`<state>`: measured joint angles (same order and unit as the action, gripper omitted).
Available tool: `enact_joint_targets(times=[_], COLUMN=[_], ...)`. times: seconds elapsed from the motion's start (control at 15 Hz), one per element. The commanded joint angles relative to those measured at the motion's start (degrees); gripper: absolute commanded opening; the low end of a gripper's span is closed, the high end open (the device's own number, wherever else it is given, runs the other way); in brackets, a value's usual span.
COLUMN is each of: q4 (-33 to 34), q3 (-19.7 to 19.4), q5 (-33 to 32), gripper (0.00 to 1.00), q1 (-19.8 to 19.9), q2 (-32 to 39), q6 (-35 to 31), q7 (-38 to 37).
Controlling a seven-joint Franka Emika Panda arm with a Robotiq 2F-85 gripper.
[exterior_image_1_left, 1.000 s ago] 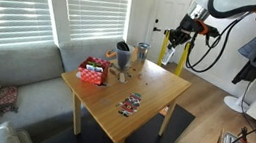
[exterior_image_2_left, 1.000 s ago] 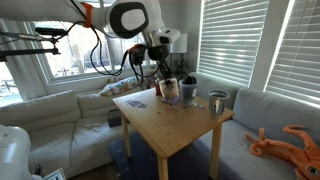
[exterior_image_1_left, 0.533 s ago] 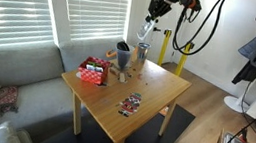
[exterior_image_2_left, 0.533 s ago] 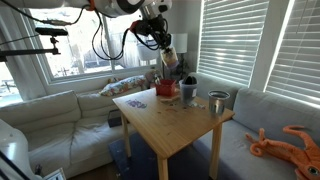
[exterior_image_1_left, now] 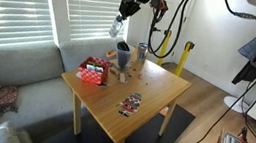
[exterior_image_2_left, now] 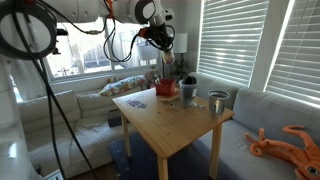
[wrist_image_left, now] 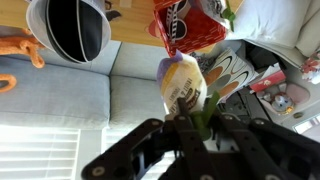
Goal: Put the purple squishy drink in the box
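My gripper lowers away from the dark cup next and releases the drink inside the open red box point(exterior_image_1_left: 95, 69). The box lies well below my gripper beside that cup.
My gripper point(exterior_image_1_left: 123, 18) is shut on the purple squishy drink point(exterior_image_1_left: 118, 29), a pale purple pouch with a green straw, and holds it high in the air over the table's far side, above the box and cups. In the wrist view the drink point(wrist_image_left: 178, 80) hangs from the jaws point(wrist_image_left: 186, 120). The low red box point(wrist_image_left: 190, 25) with white markings lies below and ahead of it. The box shows in both exterior views point(exterior_image_1_left: 92, 73) point(exterior_image_2_left: 167, 89), on the wooden table near its sofa-side corner. The gripper point(exterior_image_2_left: 164, 42) is well above it.
A dark cup point(exterior_image_1_left: 123, 56) point(wrist_image_left: 70, 25) and a metal cup point(exterior_image_1_left: 142, 52) stand at the table's far edge next to the box. A flat, colourful cut-out point(exterior_image_1_left: 129, 104) lies near the front. A grey sofa point(exterior_image_1_left: 18, 66) borders the table point(exterior_image_1_left: 156, 86). An orange toy point(exterior_image_2_left: 285, 140) lies on the cushion.
The arm has swung from off to the side of the table to high above the cups near the box, carrying the drink with it.
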<state>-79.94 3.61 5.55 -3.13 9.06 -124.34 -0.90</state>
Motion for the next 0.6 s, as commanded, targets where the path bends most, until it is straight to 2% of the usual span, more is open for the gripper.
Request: enact_joint_targets(times=[0.0, 0.27, 0.53], q4=[0.3, 1.7, 2.8], q3=[1.0, 3.5, 4.0], q5=[4.3, 8.1, 6.2], gripper=[0.05, 0.05, 0.05], q1=[0.4, -0.6, -1.3], q2=[0.8, 5.7, 10.0], q6=[-0.2, -0.6, -2.0], q7=[3.8, 6.5, 5.6])
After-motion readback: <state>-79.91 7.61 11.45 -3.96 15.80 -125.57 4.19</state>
